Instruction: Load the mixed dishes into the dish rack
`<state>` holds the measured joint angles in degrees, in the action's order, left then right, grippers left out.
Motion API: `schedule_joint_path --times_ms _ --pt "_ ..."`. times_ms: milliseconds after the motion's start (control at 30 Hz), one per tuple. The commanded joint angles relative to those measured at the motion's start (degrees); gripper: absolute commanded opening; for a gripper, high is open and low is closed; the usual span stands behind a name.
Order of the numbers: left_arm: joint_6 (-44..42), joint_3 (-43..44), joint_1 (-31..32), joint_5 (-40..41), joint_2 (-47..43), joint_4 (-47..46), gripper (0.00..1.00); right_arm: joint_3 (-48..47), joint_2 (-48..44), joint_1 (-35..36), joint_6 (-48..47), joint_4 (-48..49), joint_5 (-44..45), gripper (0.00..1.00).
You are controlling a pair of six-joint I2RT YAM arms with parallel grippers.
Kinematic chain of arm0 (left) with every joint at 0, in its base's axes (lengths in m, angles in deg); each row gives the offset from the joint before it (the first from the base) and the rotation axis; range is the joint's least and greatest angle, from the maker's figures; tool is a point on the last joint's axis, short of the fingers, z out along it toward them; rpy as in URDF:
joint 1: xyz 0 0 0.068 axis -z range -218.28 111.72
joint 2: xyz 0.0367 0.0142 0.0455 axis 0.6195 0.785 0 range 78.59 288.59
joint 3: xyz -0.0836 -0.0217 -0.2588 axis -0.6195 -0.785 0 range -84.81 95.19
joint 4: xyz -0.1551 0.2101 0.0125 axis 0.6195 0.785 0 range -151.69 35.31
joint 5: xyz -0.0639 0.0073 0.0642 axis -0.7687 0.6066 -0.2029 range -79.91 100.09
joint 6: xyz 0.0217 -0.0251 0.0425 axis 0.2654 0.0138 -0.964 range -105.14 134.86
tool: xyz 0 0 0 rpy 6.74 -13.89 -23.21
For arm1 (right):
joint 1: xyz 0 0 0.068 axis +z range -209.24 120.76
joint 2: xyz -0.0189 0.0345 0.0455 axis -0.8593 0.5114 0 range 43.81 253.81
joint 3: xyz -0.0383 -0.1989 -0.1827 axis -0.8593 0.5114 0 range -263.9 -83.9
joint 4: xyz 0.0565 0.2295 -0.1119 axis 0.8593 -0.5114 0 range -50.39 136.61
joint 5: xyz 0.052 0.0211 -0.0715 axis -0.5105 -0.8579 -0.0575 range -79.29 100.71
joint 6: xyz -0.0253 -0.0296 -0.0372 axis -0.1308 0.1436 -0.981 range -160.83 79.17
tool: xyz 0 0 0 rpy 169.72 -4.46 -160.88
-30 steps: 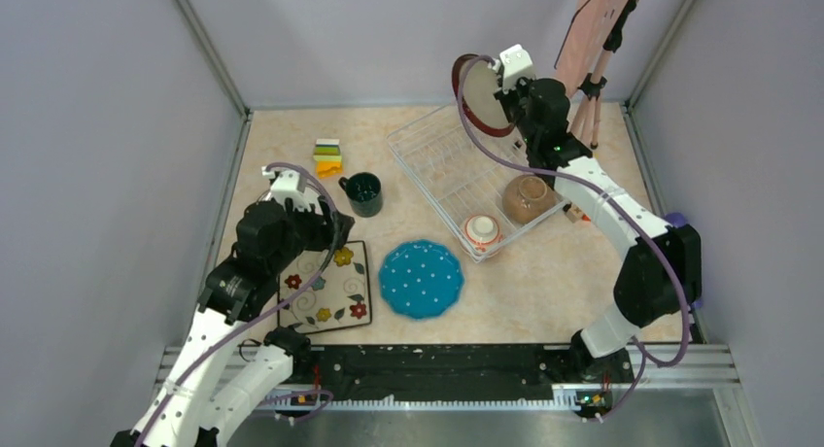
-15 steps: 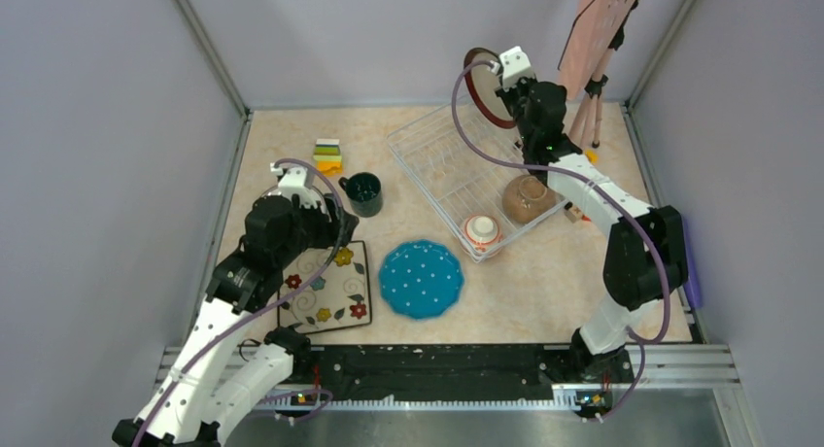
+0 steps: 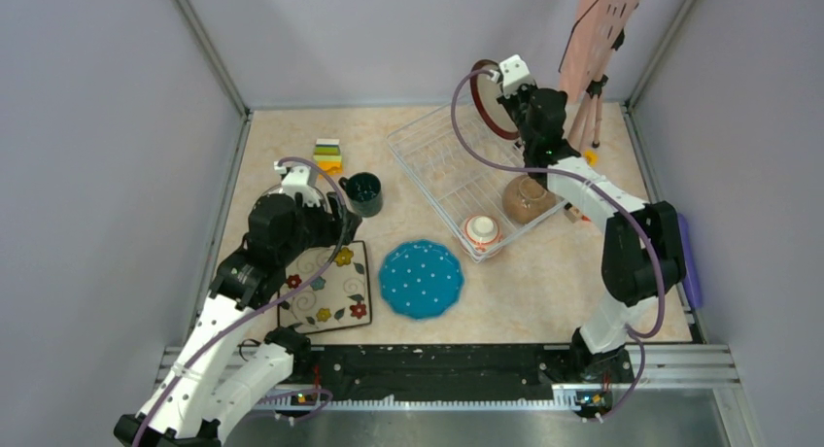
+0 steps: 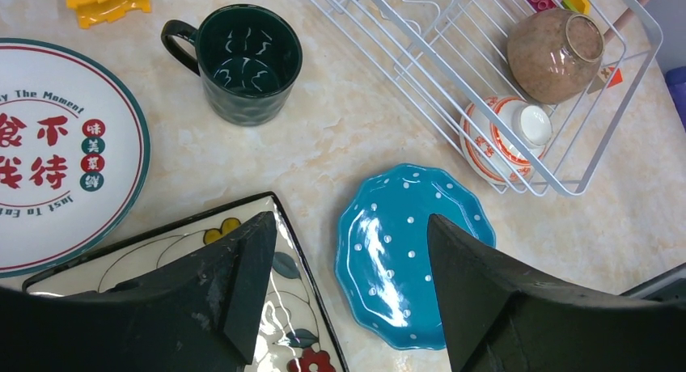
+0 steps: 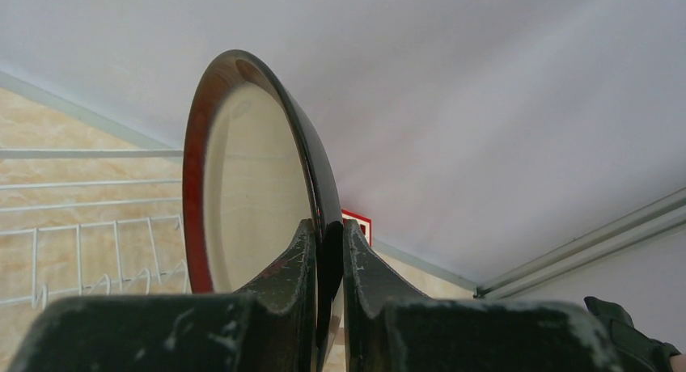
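The red-rimmed cream plate hangs on edge above the rack's wires, so my right gripper needs to lower next until it stands in the rack's far end.
My right gripper is shut on the rim of the red-rimmed cream plate, which stands on edge in the air above the far end of the white wire dish rack. A brown bowl and an orange bowl lie in the rack's near end. My left gripper hangs open and empty over the gap between the square floral plate and the blue dotted plate. The teal mug stands upright. The white red-marked plate lies left of it.
A stack of coloured blocks sits behind the mug. A pink perforated board on a tripod stands at the back right. A small red toy cube lies beside the rack's right side. Enclosure walls rise on three sides.
The right arm has carried the red-rimmed plate a little to the front and right and turned it more edge-on. The left arm has crept slightly toward the mug.
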<state>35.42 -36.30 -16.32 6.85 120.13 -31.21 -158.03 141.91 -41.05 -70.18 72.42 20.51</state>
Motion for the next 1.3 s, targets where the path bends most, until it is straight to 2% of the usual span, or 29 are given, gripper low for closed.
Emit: schedule_joint_path --times_ms 0,300,767,1100,1233,1267 --pt "0.27 -0.69 0.16 -0.93 0.23 -3.30 0.73 1.16 0.48 -1.57 -1.63 11.80 -0.87 0.00" --pt "-0.43 -0.85 0.19 -0.97 0.22 -3.32 0.74 3.87 1.54 -2.26 -4.77 15.79 -2.68 0.00" --pt "-0.69 -1.57 0.15 -1.67 0.22 -4.07 0.73 7.88 2.99 -2.25 -3.69 15.72 -5.93 0.00" --pt "-1.04 -2.16 0.13 -1.73 -0.16 -3.85 0.74 7.08 5.02 -2.35 0.72 14.26 -5.41 0.00" --pt "-1.04 -2.07 0.19 -1.67 -0.24 -3.76 0.74 4.35 5.96 -2.46 3.09 10.90 -3.60 0.00" --pt "-1.00 -2.10 0.19 -1.74 -0.25 -3.76 0.74 3.59 6.16 -2.40 3.84 9.99 -2.38 0.09"
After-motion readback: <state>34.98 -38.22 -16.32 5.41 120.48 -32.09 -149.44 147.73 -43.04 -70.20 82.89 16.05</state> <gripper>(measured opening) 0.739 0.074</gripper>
